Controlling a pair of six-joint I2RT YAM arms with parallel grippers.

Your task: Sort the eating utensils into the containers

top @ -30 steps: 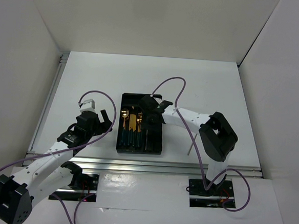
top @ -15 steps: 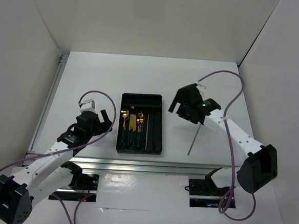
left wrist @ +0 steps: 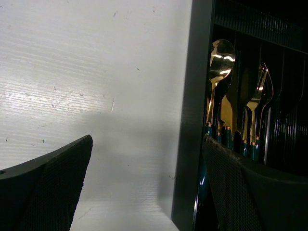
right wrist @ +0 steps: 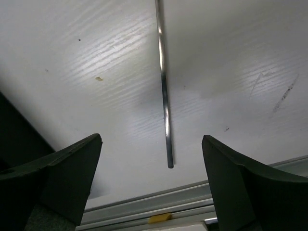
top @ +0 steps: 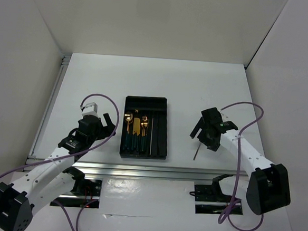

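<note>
My right gripper moves down onto the near part of the thin silver rod (top: 196, 151) (right wrist: 166, 115) next, since the rod lies below the gripper, between its two open fingers.
The black divided tray (top: 147, 100) lies mid-table. Several gold-headed, green-handled utensils (top: 134, 129) lie in its left compartments, and a thin silver piece (top: 152, 135) lies in a right one. In the left wrist view the tray's left wall (left wrist: 191, 120) and a gold spoon (left wrist: 219, 60) show. A thin silver rod (top: 196, 151) lies on the table right of the tray; it also shows in the right wrist view (right wrist: 163, 91). My right gripper (top: 201, 133) is open above the rod, fingers either side. My left gripper (top: 110, 125) is open and empty beside the tray's left wall.
A metal rail (top: 150, 169) runs along the table's near edge, close under the rod's end. White walls enclose the table on three sides. Purple cables loop over both arms.
My right arm has left the tray, swung out to the right, and come over the silver rod. The left arm has stayed still.
</note>
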